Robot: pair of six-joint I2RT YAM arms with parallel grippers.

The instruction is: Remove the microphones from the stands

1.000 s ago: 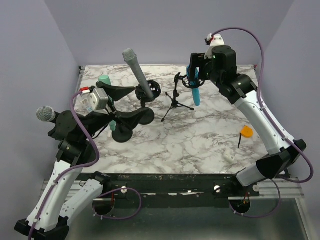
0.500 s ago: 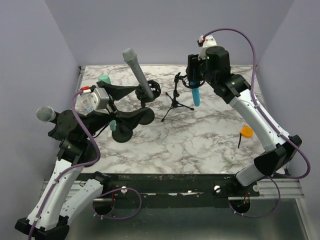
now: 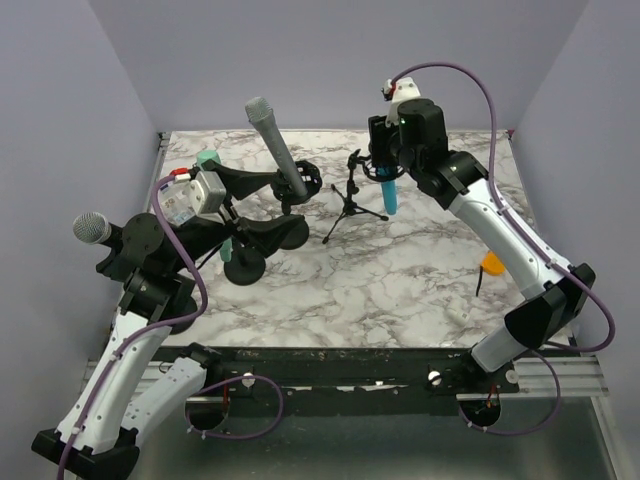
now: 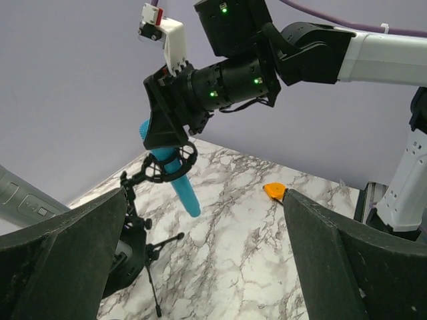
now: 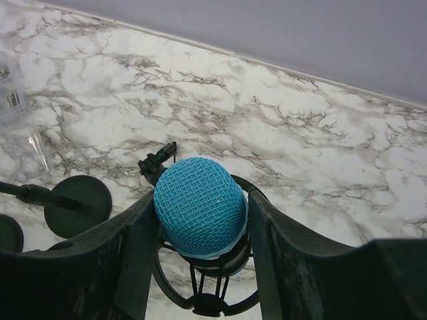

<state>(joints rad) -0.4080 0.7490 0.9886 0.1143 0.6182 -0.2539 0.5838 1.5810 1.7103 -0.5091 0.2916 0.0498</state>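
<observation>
The right gripper lifts off the stand's ring next, then lowers to the right in the top view to release atop the far table corner point(image 3: 478, 150), since that corner is bare.
The blue microphone point(image 3: 390, 196) hangs head-up in a black shock-mount ring point(image 3: 380, 172) on a small black tripod stand point(image 3: 350, 206) at the back middle of the table. My right gripper point(image 3: 385, 163) comes from above and is shut on its mesh head point(image 5: 200, 205), a finger pressed against each side. The ring point(image 5: 213, 301) still circles the body below the head. The left wrist view shows the microphone point(image 4: 179, 188) in the ring point(image 4: 167, 165) under the right gripper point(image 4: 164, 141). My left gripper point(image 3: 292, 208) is open and empty, left of the stand point(image 4: 143, 248).
A grey microphone point(image 3: 277, 148) leans in another mount point(image 3: 306, 180) on a stand with a round base point(image 3: 245, 268) by my left gripper. A second grey microphone point(image 3: 92, 228) and a teal one point(image 3: 208, 158) are at far left. An orange object point(image 3: 492, 263) lies right.
My right wrist has shifted a little left and down to the blue microphone's head, and its gripper has closed on it. My left wrist has moved slightly right. The tripod stand has stayed in place.
</observation>
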